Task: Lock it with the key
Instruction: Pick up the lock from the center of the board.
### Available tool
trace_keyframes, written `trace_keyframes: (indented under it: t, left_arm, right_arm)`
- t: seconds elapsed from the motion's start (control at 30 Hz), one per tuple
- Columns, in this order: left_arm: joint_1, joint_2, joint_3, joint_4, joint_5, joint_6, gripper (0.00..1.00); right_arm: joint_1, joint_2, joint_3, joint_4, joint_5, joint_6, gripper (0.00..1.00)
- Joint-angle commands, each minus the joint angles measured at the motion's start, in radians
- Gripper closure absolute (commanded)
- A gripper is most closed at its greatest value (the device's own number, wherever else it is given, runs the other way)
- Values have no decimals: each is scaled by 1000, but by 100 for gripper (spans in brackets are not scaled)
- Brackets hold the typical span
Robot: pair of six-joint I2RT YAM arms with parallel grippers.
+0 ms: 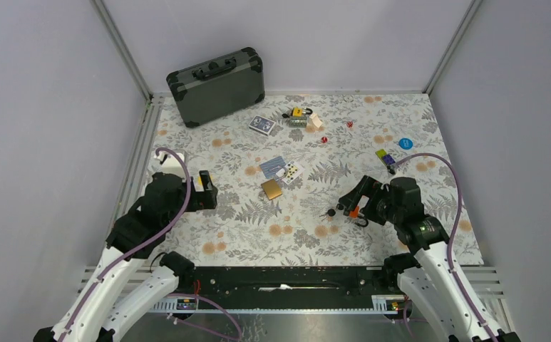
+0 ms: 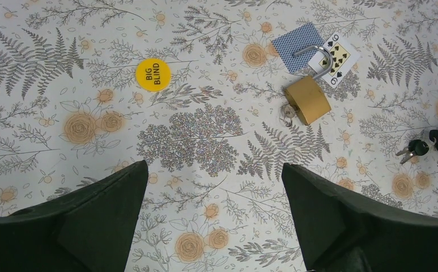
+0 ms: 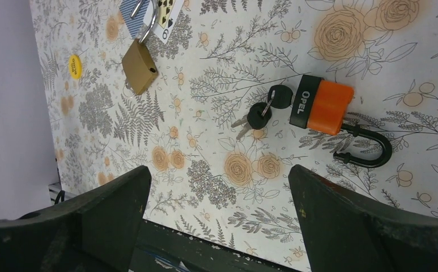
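Observation:
The body of the orange padlock (image 1: 355, 211) already has the key in its base. My right gripper needs to tip its fingers down first and then lower to close around it.
An orange padlock (image 3: 324, 105) marked OPEL lies on the flowered table (image 1: 294, 235), its black shackle (image 3: 369, 148) swung open. Black-headed keys (image 3: 267, 110) lie at its base; one looks pushed into the body. My right gripper (image 3: 219, 170) hovers open just short of it, nothing between its fingers. In the top view the orange padlock (image 1: 355, 211) and keys (image 1: 327, 212) sit right in front of that gripper (image 1: 347, 199). A brass padlock (image 2: 307, 100) with an open shackle and a small key (image 2: 287, 113) lies mid-table. My left gripper (image 2: 213, 170) is open and empty, well left of the brass padlock (image 1: 271, 189).
A grey case (image 1: 217, 85) leans at the back left. Playing cards (image 1: 262, 125), a third padlock (image 1: 297, 116), red dice (image 1: 324, 140) and a blue chip (image 1: 405, 143) lie farther back. A yellow BIG BLIND chip (image 2: 153, 74) lies ahead of my left gripper.

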Motion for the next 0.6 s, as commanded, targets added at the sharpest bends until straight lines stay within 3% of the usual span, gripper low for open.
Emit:
trace_keyframes:
  t: [0.0, 0.33, 0.57]
  left_arm:
    - [-3, -6, 7, 15, -16, -4, 1]
    - [-4, -54, -9, 31, -34, -2, 1]
    - [-3, 15, -4, 34, -47, 1, 1]
  right_arm:
    - [-1, 12, 23, -36, 25, -13, 0]
    - [0, 123, -6, -10, 48, 18, 0]
    - [6, 319, 46, 72, 42, 47, 0]
